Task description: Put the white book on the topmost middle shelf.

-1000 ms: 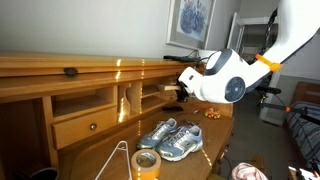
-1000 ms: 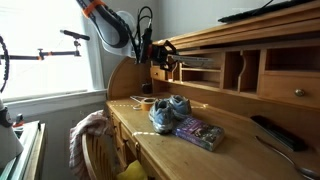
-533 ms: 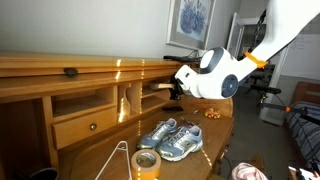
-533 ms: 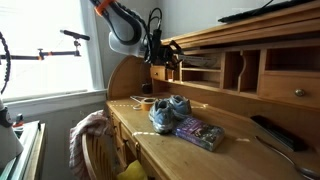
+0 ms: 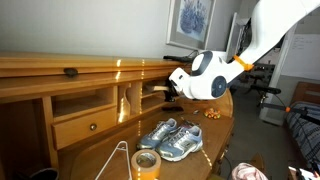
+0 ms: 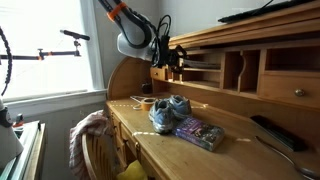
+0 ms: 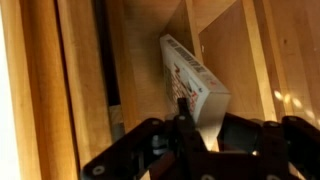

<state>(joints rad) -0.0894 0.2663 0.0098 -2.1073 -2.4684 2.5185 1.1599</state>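
Note:
The white book goes deeper into the slot (image 5: 156,90) (image 7: 168,46) beside the thin shelf board next, pushed by my gripper, since the book's near end sticks out.
My gripper (image 7: 200,118) is shut on the white book (image 7: 190,72), a thin booklet with dark print on its cover. The book's far end reaches into a narrow slot between honey-coloured wooden boards; the thin shelf board (image 7: 228,45) lies right beside it. In both exterior views the gripper (image 5: 173,90) (image 6: 172,62) is pressed up to the desk's upper cubbies, at the thin shelf (image 5: 153,89) (image 6: 202,67). The book itself is seen sticking out of the gripper there.
Grey-blue sneakers (image 5: 170,138) (image 6: 167,110) sit on the desk below the arm. A colourful book (image 6: 200,133), a tape roll (image 5: 147,162) and a dark remote (image 6: 270,130) also lie there. A knobbed drawer (image 5: 90,125) and a chair with cloth (image 6: 92,135) are nearby.
The arm has moved closer to the cubbies, carrying the book further into the slot. Nothing on the desk has moved.

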